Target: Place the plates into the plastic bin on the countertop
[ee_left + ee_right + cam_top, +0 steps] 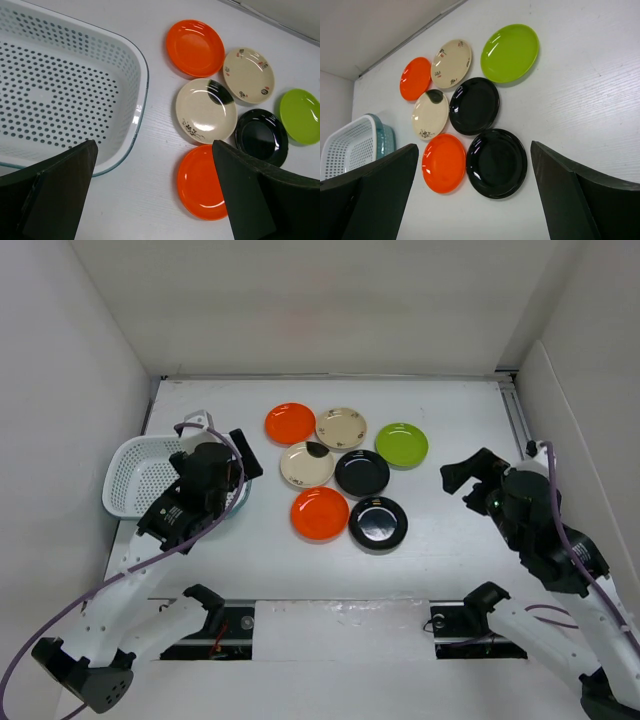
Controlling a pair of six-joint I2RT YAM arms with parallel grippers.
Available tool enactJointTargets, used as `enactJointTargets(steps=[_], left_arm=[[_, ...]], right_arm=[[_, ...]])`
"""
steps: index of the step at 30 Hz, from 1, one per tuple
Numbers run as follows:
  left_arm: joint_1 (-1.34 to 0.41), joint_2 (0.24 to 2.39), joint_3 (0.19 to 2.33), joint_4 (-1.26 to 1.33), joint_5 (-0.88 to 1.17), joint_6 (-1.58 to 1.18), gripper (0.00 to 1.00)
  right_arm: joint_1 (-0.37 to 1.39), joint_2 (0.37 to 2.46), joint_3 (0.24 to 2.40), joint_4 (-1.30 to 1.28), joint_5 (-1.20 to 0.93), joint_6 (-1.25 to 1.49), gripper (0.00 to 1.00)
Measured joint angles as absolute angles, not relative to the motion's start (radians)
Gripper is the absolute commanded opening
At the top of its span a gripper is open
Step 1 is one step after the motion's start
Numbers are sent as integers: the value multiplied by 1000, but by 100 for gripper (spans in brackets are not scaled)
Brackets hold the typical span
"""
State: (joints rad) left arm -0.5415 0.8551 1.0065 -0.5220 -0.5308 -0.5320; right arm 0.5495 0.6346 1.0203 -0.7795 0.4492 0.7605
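Observation:
My left gripper moves down and back onto the near orange plate's bin-side rim [296,521] [181,192] next, as that lies below it, to its right in the top view.
Seven plates lie clustered mid-countertop [450,550]: an orange plate [290,423], a beige plate [341,427], a lime green plate [401,444], a beige plate with a dark patch [307,464], a black plate [362,472], a second orange plate [320,513] and a second black plate [378,523]. The white perforated bin [130,475] stands empty at the left. My left gripper [222,438] is open and empty, hovering over the bin's right rim [142,95], with the near orange plate [202,182] by its right finger. My right gripper [462,480] is open and empty, right of the plates, facing the near black plate [496,162].
White walls bound the countertop on the left, back and right. A metal rail [517,410] runs along the right edge. The arm bases sit at the near edge.

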Motion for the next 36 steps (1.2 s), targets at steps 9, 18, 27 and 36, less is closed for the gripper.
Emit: enactJointTargets(steps=[9,18,27,36], left_arm=[[-562,892,995,-450,-269,-520,100],[-826,1024,771,-292,-162,-712,100],[-874,1112,638,-253,-290,-937,100],[-826,1192,523,-138,-318,-1036,78]], right_arm=[[549,565,1020,-783,450,759,100],[549,532,1020,-787,408,756,100],[549,530,1019,-787,358,748,100],[549,529,1019,-786,319,748,100]])
